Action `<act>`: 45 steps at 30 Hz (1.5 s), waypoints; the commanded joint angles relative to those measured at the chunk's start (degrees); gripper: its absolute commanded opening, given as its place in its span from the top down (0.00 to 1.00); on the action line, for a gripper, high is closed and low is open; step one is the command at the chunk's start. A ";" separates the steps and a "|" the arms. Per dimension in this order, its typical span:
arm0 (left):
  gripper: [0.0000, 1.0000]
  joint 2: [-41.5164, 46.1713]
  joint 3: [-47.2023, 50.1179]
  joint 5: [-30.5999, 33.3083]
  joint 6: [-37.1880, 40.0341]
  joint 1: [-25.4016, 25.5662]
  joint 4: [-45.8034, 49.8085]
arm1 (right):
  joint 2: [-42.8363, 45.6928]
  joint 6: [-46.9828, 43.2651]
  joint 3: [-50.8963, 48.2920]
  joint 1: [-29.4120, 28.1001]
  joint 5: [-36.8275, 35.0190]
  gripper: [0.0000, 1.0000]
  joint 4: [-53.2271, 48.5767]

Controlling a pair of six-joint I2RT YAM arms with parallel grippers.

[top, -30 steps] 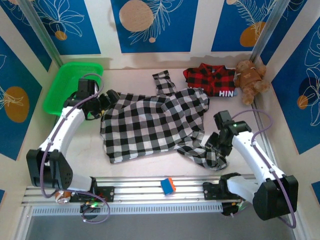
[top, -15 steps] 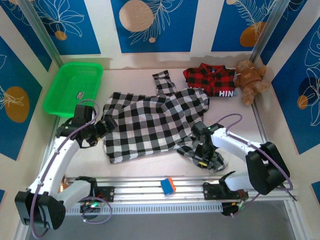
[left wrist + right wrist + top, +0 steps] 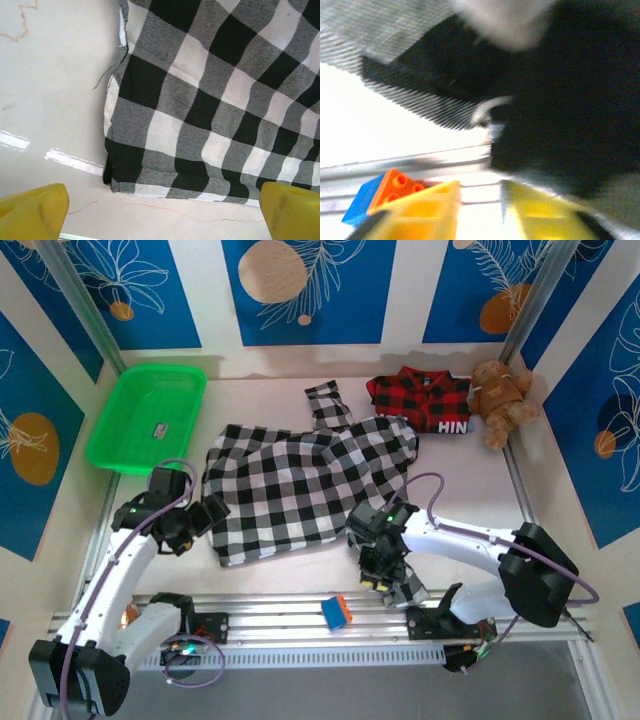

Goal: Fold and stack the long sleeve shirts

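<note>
The left gripper lowers next, fingers open, back onto the checked shirt's near hem corner (image 3: 225,562) (image 3: 114,183), as the corner lies below it and closer to the front bar.
The black-and-white checked shirt (image 3: 300,485) lies spread in the middle of the table, one sleeve (image 3: 400,585) bunched near the front rail. The red-and-black plaid shirt (image 3: 420,400) lies folded at the back right. My left gripper (image 3: 197,520) hovers open just left of the checked shirt's near left corner. In the left wrist view the hem corner (image 3: 117,182) lies ahead of the gripper (image 3: 160,215), whose yellow fingertips (image 3: 30,212) stand wide apart. My right gripper (image 3: 385,572) sits on the bunched sleeve. In the blurred right wrist view the gripper (image 3: 480,200) shows a bare gap, with dark cloth (image 3: 560,100) over its right finger.
A green basket (image 3: 110,435) stands at the back left and a brown teddy bear (image 3: 503,395) at the back right. A blue-and-orange toy block (image 3: 336,610) (image 3: 380,195) rests on the metal front rail (image 3: 260,615), close to my right gripper.
My left gripper came down from beside the basket to the shirt's near left corner. My right gripper moved left and nearer along the sleeve, which now bunches by the rail.
</note>
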State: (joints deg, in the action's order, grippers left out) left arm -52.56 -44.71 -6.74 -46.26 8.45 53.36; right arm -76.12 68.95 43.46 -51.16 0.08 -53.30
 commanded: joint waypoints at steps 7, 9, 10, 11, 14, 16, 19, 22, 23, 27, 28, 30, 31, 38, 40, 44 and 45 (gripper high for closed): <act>0.06 1.05 5.50 -1.90 -3.15 0.23 1.69 | 11.60 -6.73 12.46 12.58 -5.07 0.43 -13.63; 0.09 0.96 6.65 -3.51 -3.87 0.25 1.10 | 11.32 -11.95 13.47 18.74 -5.47 0.43 -14.72; 0.11 1.01 7.26 -4.39 -4.24 0.25 0.73 | 11.05 -14.99 13.37 21.94 -5.14 0.43 -14.60; 0.13 0.96 7.80 -5.10 -4.54 0.25 0.60 | 10.87 -17.43 12.79 25.00 -4.96 0.43 -14.11; 0.21 1.14 9.27 -7.69 -5.23 0.32 0.95 | 9.41 -22.98 10.36 31.70 -4.72 0.44 -12.27; 0.24 1.95 10.61 -8.98 -5.93 0.47 1.65 | 8.10 -25.13 8.23 34.21 -4.59 0.44 -10.68; 0.30 2.89 13.58 -11.51 -7.34 0.94 0.56 | 6.64 -25.97 5.05 35.72 -3.47 0.45 -7.35; 0.34 2.49 15.76 -11.89 -8.61 2.11 -1.10 | 5.86 -25.79 2.37 35.86 -1.38 0.46 -3.78; 0.34 2.23 16.36 -11.80 -9.18 2.52 -2.10 | 5.67 -25.72 1.79 35.79 -1.15 0.46 -3.03; 0.38 -0.84 19.11 -11.89 -11.85 4.06 -8.35 | 4.72 -25.61 -0.92 35.61 -0.13 0.47 0.11; 0.40 -1.81 19.66 -11.83 -12.49 4.37 -10.01 | 4.35 -25.62 -1.51 35.57 -0.08 0.48 0.52; 0.45 -3.29 20.42 -11.31 -13.45 4.83 -13.32 | 3.73 -25.47 -2.81 35.58 -0.21 0.49 1.28; 0.47 -4.10 20.76 -10.94 -13.88 4.95 -14.66 | 3.69 -25.35 -3.45 35.59 -0.24 0.50 1.75; 0.74 -8.35 23.26 -10.85 -14.87 5.35 -22.11 | 1.83 -24.55 -5.72 34.05 1.32 0.54 5.84; 0.80 -7.47 23.53 -10.20 -14.57 5.35 -21.17 | 1.46 -23.33 -6.25 32.76 1.41 0.54 6.63; 0.87 -4.84 24.37 -9.42 -14.29 5.27 -19.86 | -0.49 -21.16 -7.91 31.08 1.62 0.59 9.10; 0.88 -4.55 24.66 -9.52 -14.33 5.27 -19.86 | -1.22 -20.75 -8.02 30.95 1.60 0.62 9.62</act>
State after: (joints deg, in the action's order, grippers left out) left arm -57.06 -22.57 -16.01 -61.01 13.04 40.95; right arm -75.77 45.78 36.47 -19.62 0.21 -45.43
